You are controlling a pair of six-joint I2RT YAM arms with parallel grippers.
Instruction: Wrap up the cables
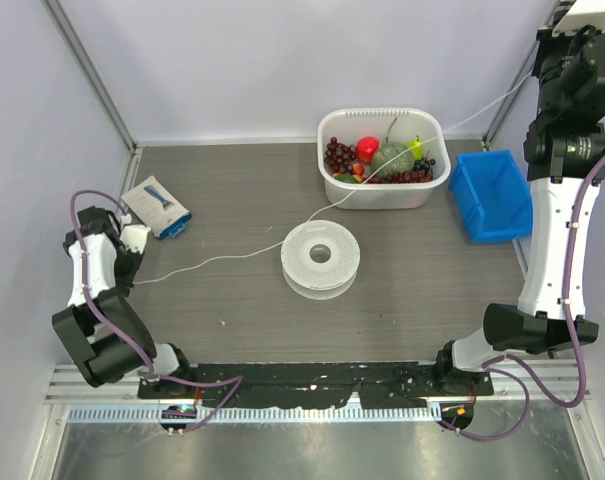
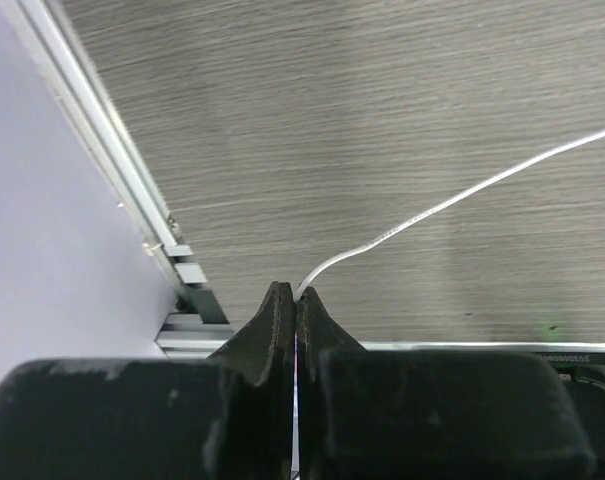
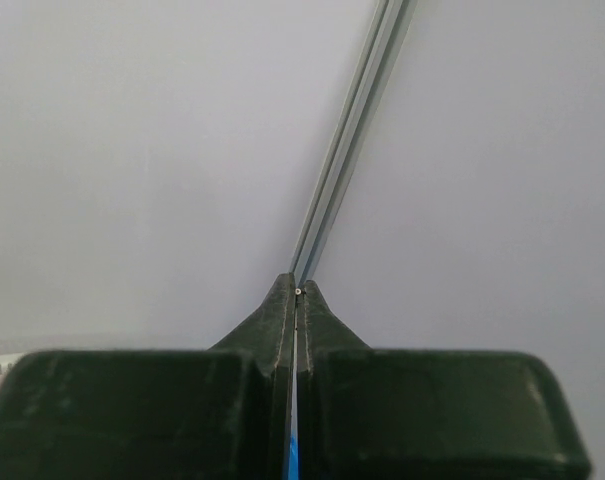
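Observation:
Next, my right gripper goes down and back to a spot well above the bare tabletop by the blue bin and releases the end of the cable, because that end is still held high in the air and needs to lie on the table.
The thin white cable (image 1: 222,261) runs from the left edge of the table past the translucent round spool (image 1: 321,256), over the white tub and up to the top right. My left gripper (image 1: 131,276) is low at the left edge, shut on one end of the cable. In the left wrist view the cable (image 2: 452,200) leaves the shut gripper (image 2: 295,294) and trails right over the tabletop. My right gripper (image 1: 542,58) is raised high at the back right. In the right wrist view the gripper (image 3: 297,289) is shut on the cable's tip (image 3: 298,291).
A white tub (image 1: 382,113) of toy fruit stands at the back centre, with the cable passing through the air above it. A blue bin (image 1: 492,195) stands to its right. A white and blue packet (image 1: 157,207) lies at the back left. Aluminium frame rails run along the left wall (image 2: 132,180).

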